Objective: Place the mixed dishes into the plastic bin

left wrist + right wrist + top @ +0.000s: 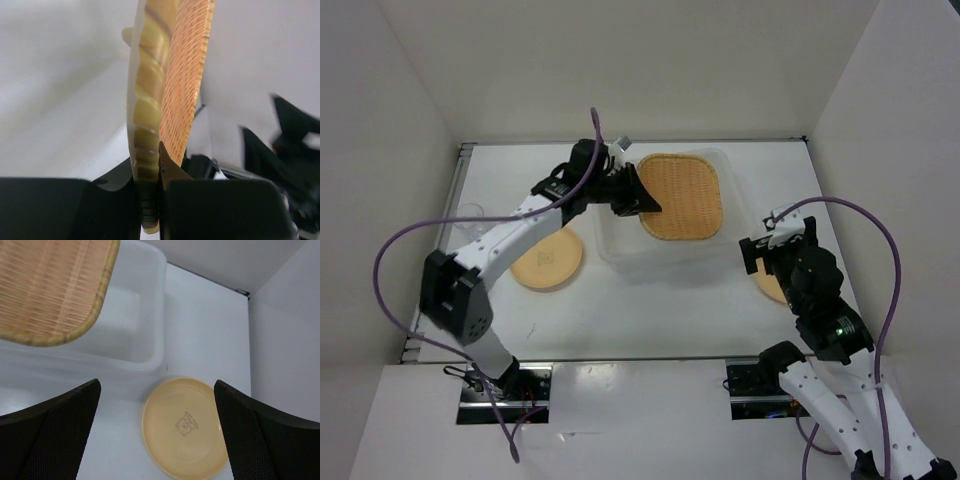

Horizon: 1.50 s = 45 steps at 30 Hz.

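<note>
The tray (682,195) goes down in my left gripper between the bin's sides to the bare bottom of the plastic bin (611,240) below next, for release of the tray's rim there.
My left gripper (642,203) is shut on the left rim of the square tan woven tray (682,195) and holds it over the translucent plastic bin (611,240). In the left wrist view the tray's rim (147,125) is pinched between my fingers. One yellow-tan plate (548,259) lies left of the bin. The other yellow-tan plate (184,426), with a small bear print, lies right of the bin below my open right gripper (157,432). A clear cup (471,213) stands at the far left. The bin (127,325) and tray (50,290) also show in the right wrist view.
White walls enclose the table on three sides. A purple cable (395,250) loops off the left arm and another purple cable (890,250) off the right arm.
</note>
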{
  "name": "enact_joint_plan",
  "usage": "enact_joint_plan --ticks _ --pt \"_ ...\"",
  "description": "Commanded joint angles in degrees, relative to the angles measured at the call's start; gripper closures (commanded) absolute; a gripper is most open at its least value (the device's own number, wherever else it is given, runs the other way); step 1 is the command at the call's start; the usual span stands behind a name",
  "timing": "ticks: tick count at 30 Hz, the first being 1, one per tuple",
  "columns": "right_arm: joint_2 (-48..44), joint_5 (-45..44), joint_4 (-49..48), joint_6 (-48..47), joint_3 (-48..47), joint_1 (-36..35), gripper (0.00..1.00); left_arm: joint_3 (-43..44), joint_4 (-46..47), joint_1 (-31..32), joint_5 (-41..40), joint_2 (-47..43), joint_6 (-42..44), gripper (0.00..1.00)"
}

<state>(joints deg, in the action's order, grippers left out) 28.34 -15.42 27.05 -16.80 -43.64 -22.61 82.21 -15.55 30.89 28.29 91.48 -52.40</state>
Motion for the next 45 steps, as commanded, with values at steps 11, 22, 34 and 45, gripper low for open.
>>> enact_joint_plan --ticks 11,22,34,45 --pt "-9.44 -12.27 -6.13 4.32 4.35 3.01 0.02 35.77 -6.93 -2.15 -1.93 33.83 0.63 1.00" --pt "-11.02 -11.74 -6.13 3.79 4.88 3.01 0.02 53.75 -18.19 -0.05 -4.65 49.14 -0.24 1.00" --pt "-11.55 -11.74 -6.66 3.79 5.40 3.01 0.02 43.29 -11.96 1.10 -6.85 45.98 -4.38 1.00" --pt "-11.55 -11.74 -6.66 3.79 5.40 3.01 0.02 38.11 -11.69 1.62 -9.83 43.70 -3.15 0.29"
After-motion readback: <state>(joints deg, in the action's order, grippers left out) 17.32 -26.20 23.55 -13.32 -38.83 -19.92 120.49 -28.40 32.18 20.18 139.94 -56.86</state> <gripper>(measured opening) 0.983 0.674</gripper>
